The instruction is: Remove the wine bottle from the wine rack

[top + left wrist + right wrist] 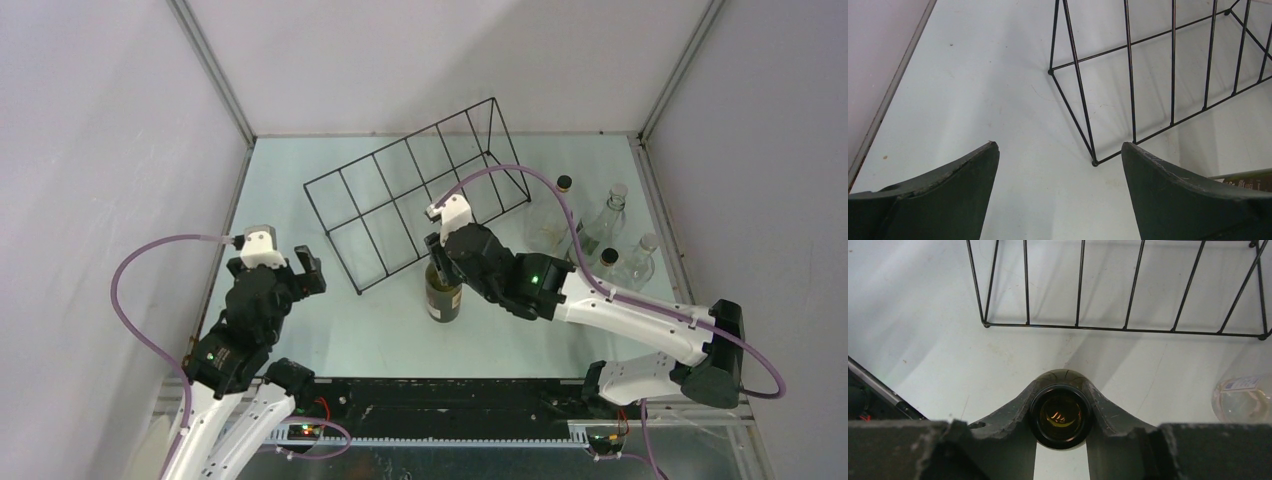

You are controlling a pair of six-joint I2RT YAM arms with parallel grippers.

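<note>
I need to carry the wine bottle (443, 295) with my right gripper to its right in the top view and release it beside the clear glass bottles, since they stand that way.
The black wire wine rack (415, 190) lies slanted across the middle of the table, its compartments showing nothing inside; it also shows in the left wrist view (1148, 75) and the right wrist view (1118, 290). A dark green wine bottle (443, 295) stands upright on the table just in front of the rack. My right gripper (437, 262) is shut on its neck; the right wrist view looks down into the bottle's open mouth (1061, 415) between the fingers (1008, 417). My left gripper (290, 262) is open and empty, near the rack's near-left corner (1094, 162).
Several clear glass bottles (600, 235) stand at the right, beside the rack's right end and behind my right arm. One shows in the right wrist view (1243, 397). The enclosure walls close in on left, back and right.
</note>
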